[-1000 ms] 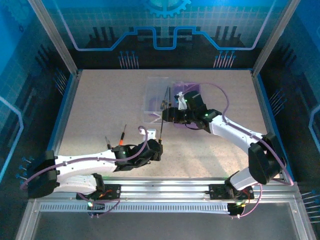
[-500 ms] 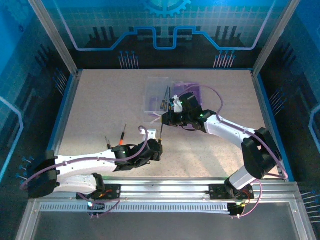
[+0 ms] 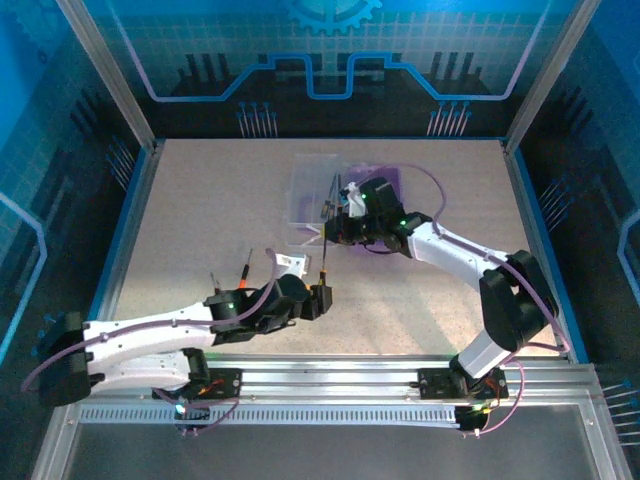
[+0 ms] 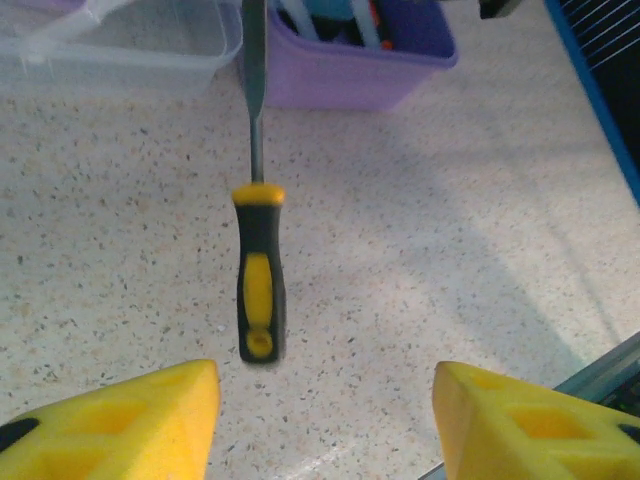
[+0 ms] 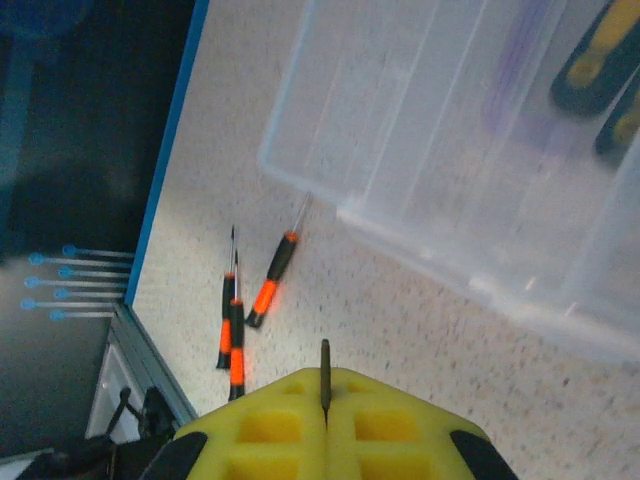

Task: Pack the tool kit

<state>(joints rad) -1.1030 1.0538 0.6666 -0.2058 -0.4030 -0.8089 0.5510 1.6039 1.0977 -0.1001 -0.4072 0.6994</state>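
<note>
My right gripper should carry the file outward over the clear lid's side by the purple case and release it, as matching files lie there.
The purple case (image 3: 392, 182) stands open at the back middle, its clear lid (image 3: 312, 188) laid flat to the left. Yellow-black files (image 5: 597, 62) lie inside it. My right gripper (image 3: 333, 232) is shut on the thin blade (image 5: 324, 372) of a yellow-black file (image 3: 323, 270), whose handle (image 4: 258, 275) points toward my left gripper (image 3: 319, 297). The left gripper (image 4: 325, 420) is open, its yellow fingers (image 4: 120, 425) just short of the handle's end, not touching it. Three orange-black screwdrivers (image 5: 270, 280) lie on the table near the left arm.
The purple case's near wall (image 4: 350, 75) and the clear lid (image 4: 120, 50) sit beyond the held file. A blue table rail (image 5: 165, 160) runs along the left edge, past the orange screwdrivers (image 3: 246, 268). Speckled tabletop (image 3: 430, 300) lies open at right front.
The right gripper has shifted slightly left and back with the file. The left gripper has opened, let go of the handle and begun to draw back.
</note>
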